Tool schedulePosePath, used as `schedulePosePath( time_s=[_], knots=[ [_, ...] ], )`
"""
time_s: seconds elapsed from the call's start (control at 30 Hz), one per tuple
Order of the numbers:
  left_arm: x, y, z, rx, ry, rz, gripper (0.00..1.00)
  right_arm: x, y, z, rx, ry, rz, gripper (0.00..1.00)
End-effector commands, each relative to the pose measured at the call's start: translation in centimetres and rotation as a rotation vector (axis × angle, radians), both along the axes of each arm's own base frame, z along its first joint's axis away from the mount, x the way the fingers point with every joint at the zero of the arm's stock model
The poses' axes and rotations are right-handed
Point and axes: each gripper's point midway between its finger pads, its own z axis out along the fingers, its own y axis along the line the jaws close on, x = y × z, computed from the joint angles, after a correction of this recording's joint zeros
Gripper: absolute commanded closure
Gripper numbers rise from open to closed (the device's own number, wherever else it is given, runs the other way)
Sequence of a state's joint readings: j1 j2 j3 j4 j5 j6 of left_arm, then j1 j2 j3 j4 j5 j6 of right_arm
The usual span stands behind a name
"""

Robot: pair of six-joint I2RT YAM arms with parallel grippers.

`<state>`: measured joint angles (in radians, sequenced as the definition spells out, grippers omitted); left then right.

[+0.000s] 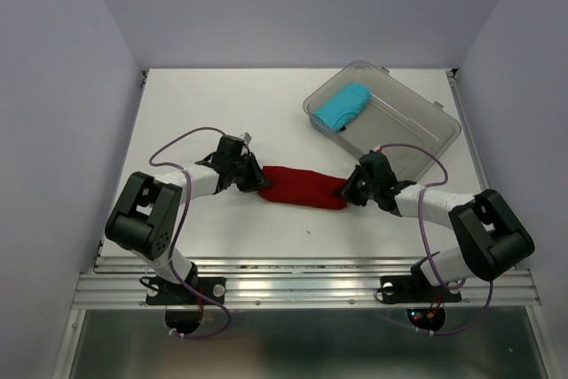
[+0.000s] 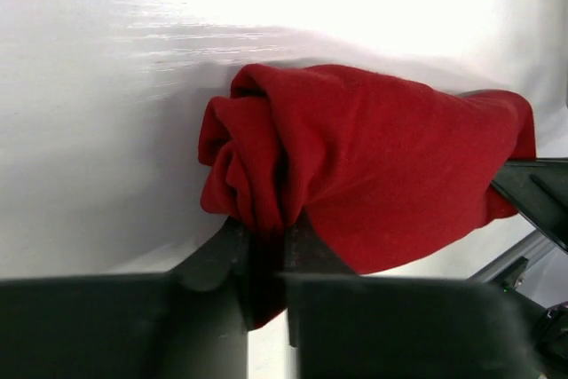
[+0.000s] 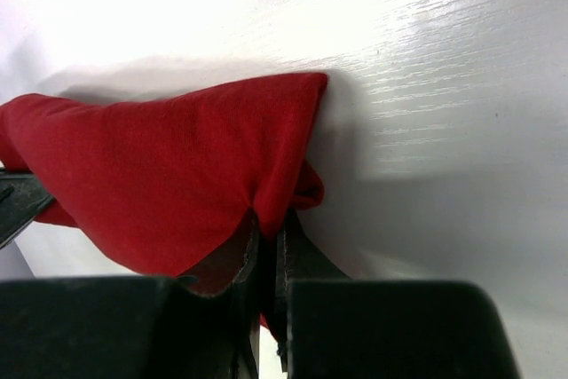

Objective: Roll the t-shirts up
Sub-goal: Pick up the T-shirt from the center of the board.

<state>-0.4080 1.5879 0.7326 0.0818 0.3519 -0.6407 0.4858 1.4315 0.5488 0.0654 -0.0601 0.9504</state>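
Next, my right gripper rises outward and lowers there to release the dark red t-shirt, since the bin's bare bottom beside the cyan-blue roll lies outward of it.
The dark red t-shirt lies as a long roll across the middle of the white table. My left gripper is shut on the roll's left end, where the folds bunch. My right gripper is shut on the roll's right end. Cloth is pinched between both pairs of fingers. The light cyan-blue t-shirt sits as a compact roll inside the clear plastic bin.
The clear bin stands at the back right, just behind my right gripper. The table's metal front rail runs along the near edge. Grey walls close in the left, right and back sides.
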Motion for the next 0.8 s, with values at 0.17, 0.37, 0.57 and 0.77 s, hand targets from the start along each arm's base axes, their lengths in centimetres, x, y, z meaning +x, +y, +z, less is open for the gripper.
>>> schedulePosePath(
  time_s=[0.17,0.37,0.57,0.77],
  knots=[
    [-0.1,-0.6,2.5,-0.017,-0.047,-0.047,1.0,0.5,-0.3,1.6,-0.073,-0.026,0.033,0.99],
    [0.3,0.4,6.8,0.022,-0.122,-0.02,1.0,2.6,-0.2,7.7,-0.081,-0.164,0.037,0.99],
    [1.4,0.1,12.0,-0.01,-0.222,-0.015,1.0,4.7,0.5,13.1,-0.074,-0.279,0.053,0.99],
    [2.3,-0.2,16.2,-0.048,-0.301,-0.002,1.0,7.6,-0.3,17.7,-0.17,-0.409,0.031,0.99]
  ],
)
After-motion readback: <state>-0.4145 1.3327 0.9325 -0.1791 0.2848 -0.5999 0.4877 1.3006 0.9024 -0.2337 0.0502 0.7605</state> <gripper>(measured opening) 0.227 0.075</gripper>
